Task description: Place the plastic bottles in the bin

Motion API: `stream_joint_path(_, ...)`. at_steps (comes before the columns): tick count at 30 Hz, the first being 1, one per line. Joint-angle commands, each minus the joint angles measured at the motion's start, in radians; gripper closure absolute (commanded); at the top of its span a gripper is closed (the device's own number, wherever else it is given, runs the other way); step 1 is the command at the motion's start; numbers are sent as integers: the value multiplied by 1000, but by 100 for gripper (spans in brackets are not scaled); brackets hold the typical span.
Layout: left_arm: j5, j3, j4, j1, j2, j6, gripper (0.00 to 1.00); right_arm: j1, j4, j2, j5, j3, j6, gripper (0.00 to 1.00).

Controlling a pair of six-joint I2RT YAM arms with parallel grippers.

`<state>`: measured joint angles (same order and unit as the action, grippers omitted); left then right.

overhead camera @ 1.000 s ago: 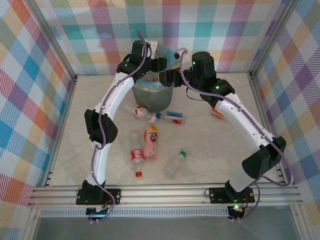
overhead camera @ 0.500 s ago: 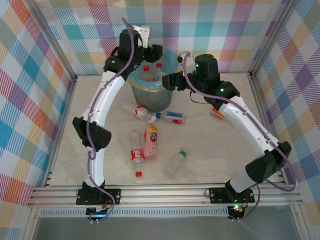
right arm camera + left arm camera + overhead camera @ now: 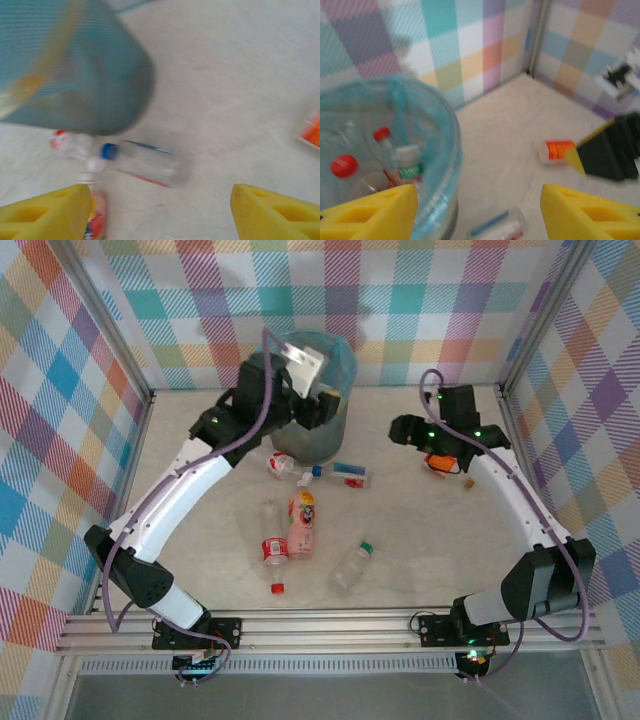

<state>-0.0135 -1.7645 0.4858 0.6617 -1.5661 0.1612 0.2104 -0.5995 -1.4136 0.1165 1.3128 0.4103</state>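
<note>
The green-capped bottle lies below and back from my right gripper, with its cap end toward my gripper. My right gripper will move back and down onto the green cap (image 3: pixel 366 548) next.
The bin (image 3: pixel 343 360) stands at the back, its blue bag holding red-capped bottles (image 3: pixel 343 166) and a green-labelled one (image 3: pixel 410 169). My left gripper (image 3: pixel 322 406) hangs open by the bin's right side, nothing between its yellow fingers (image 3: pixel 367 215). My right gripper (image 3: pixel 401 429) is open too, further right, near an orange bottle (image 3: pixel 438 464). A blue-capped clear bottle (image 3: pixel 345 475) and a white-capped one lie in front of the bin. Nearer me lie a pink bottle (image 3: pixel 302 524), a red-labelled clear one (image 3: pixel 270 536) and a green-capped one (image 3: pixel 350 567).
A red-capped bottle lies near the front. Checked walls with metal posts close in the table on three sides. The mesh bin wall (image 3: pixel 75 75) sits close to the upper left of the right wrist view.
Both grippers have left the space above the bin. The left one came forward to the bin's front right side; the right one swung right and down towards the orange bottle. Bottles on the table did not move.
</note>
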Motion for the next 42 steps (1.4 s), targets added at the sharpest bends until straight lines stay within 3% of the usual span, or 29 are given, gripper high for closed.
stream_joint_path(1,17,68,-33,58,32,49,34,-39,32,14,60,-50,74,28)
stream_joint_path(8,1,294,9,216,66,1,33,-23,19,-27,262,-209,190,31)
stream_joint_path(19,24,561,-13,368,93,-118,32,126,42,-5,346,-487,338,30)
stream_joint_path(29,71,681,-29,391,134,-176,32,222,129,-55,383,-577,447,30)
stream_joint_path(42,179,731,-21,391,214,-184,32,241,231,-159,420,-604,521,33)
